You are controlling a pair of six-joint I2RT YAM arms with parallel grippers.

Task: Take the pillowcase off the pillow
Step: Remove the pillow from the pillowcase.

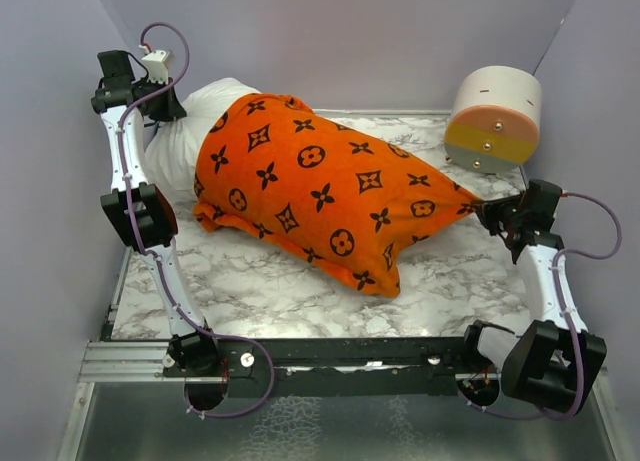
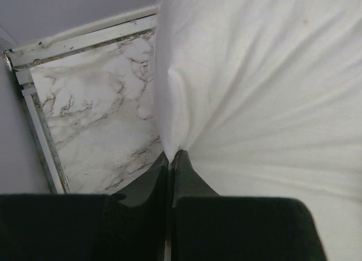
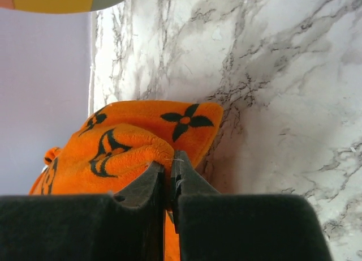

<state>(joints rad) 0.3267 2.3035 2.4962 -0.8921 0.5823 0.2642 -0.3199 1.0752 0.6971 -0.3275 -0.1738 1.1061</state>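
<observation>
My left gripper will next pull the white pillow fabric toward the grey wall (image 1: 68, 111) beside it and then let go, because the orange pillowcase (image 1: 320, 196) still covers most of the pillow.
An orange pillowcase (image 1: 320, 196) with black flower marks covers most of the white pillow (image 1: 190, 131), which lies slantwise across the marble table. The pillow's bare white end sticks out at the far left. My left gripper (image 1: 165, 106) is shut on a pinch of the white pillow (image 2: 254, 91) fabric; its fingertips (image 2: 181, 159) press together at a fold. At the right, my right gripper (image 1: 490, 213) is shut on the pillowcase's corner (image 3: 136, 150), where the orange cloth bunches between the fingertips (image 3: 180, 165).
A white, orange and yellow cylinder (image 1: 493, 118) lies at the far right corner, close behind my right gripper. Grey walls (image 1: 50, 181) close in the marble table (image 1: 280, 291) on three sides. A metal rail (image 1: 330, 356) runs along the near edge.
</observation>
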